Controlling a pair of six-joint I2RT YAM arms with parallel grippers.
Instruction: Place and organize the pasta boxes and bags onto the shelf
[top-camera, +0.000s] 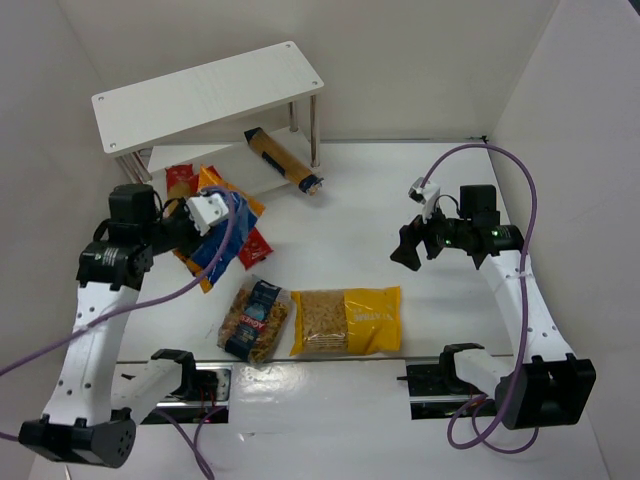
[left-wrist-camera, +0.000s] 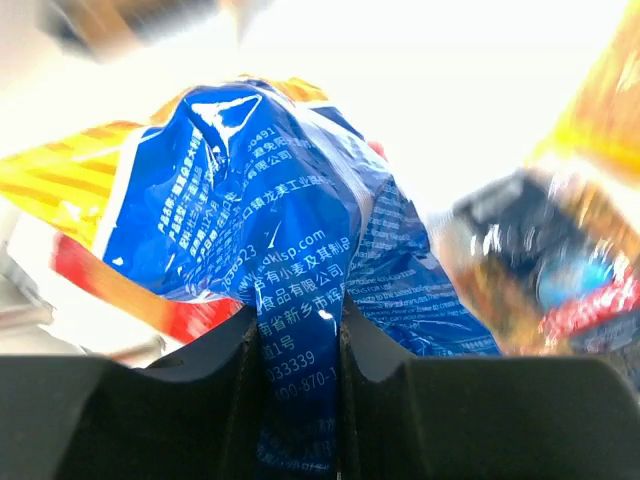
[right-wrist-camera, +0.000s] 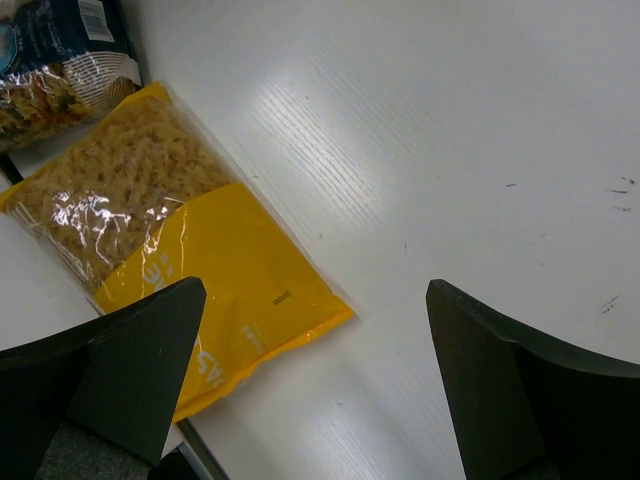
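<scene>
The robot's left gripper will rise outward to let go of the bag on the upper board's wall-side end (top-camera: 147, 110), which lies outward of the gripper, because that end is bare.
My left gripper (top-camera: 213, 236) is shut on the blue-orange bag (top-camera: 222, 250), a fold of which is pinched between the jaws in the left wrist view (left-wrist-camera: 300, 330); the bag (left-wrist-camera: 250, 190) hangs over two red spaghetti packs (top-camera: 181, 180) (top-camera: 256, 247). The slim brown-orange spaghetti pack (top-camera: 283, 160) lies slanted, its far end on the lower board of the white shelf (top-camera: 210, 88). The large yellow bag (top-camera: 347, 320) and the small fusilli bag (top-camera: 254, 318) lie flat near the front. My right gripper (top-camera: 409, 252) is open and empty above the table, right of the yellow bag (right-wrist-camera: 150, 220).
The shelf stands at the back left; its thin posts (top-camera: 314, 128) hold the upper board. White walls close in the table on the left, back and right. The fusilli bag (right-wrist-camera: 55, 60) shows at the top left of the right wrist view.
</scene>
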